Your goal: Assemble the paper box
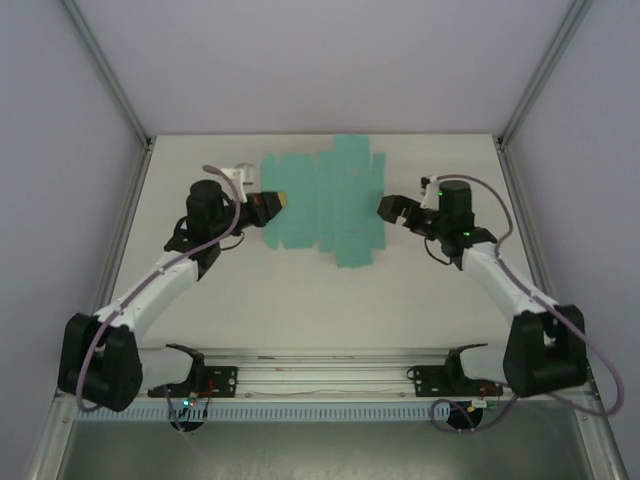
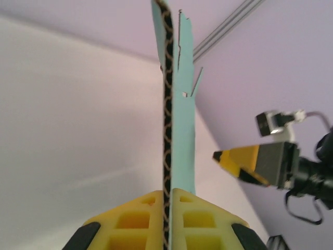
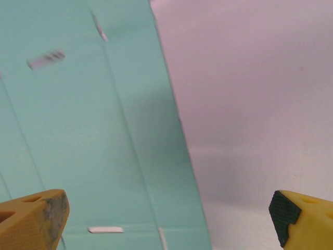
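My right gripper is open at the sheet's opposite edge. My left gripper should next lift the sheet's pinched edge point(image 1: 286, 200) point(image 2: 167, 187) up above the tabletop and let go of it.
The paper box point(image 1: 325, 200) is a flat teal die-cut sheet with flaps, held up above the back middle of the white table. My left gripper point(image 1: 280, 200) is shut on the sheet's left edge. In the left wrist view the card point(image 2: 183, 120) runs edge-on from between the closed yellow fingers point(image 2: 165, 191). My right gripper point(image 1: 388, 208) stands open just off the sheet's right edge. In the right wrist view the sheet point(image 3: 78, 130) covers the left half, and its right edge lies between the spread fingers of the gripper point(image 3: 166, 224).
The bare white table point(image 1: 300, 300) stretches toward the arm bases. A metal rail point(image 1: 320, 375) runs along the near edge. Pale walls and slanted frame posts point(image 1: 110, 75) close in the sides and back.
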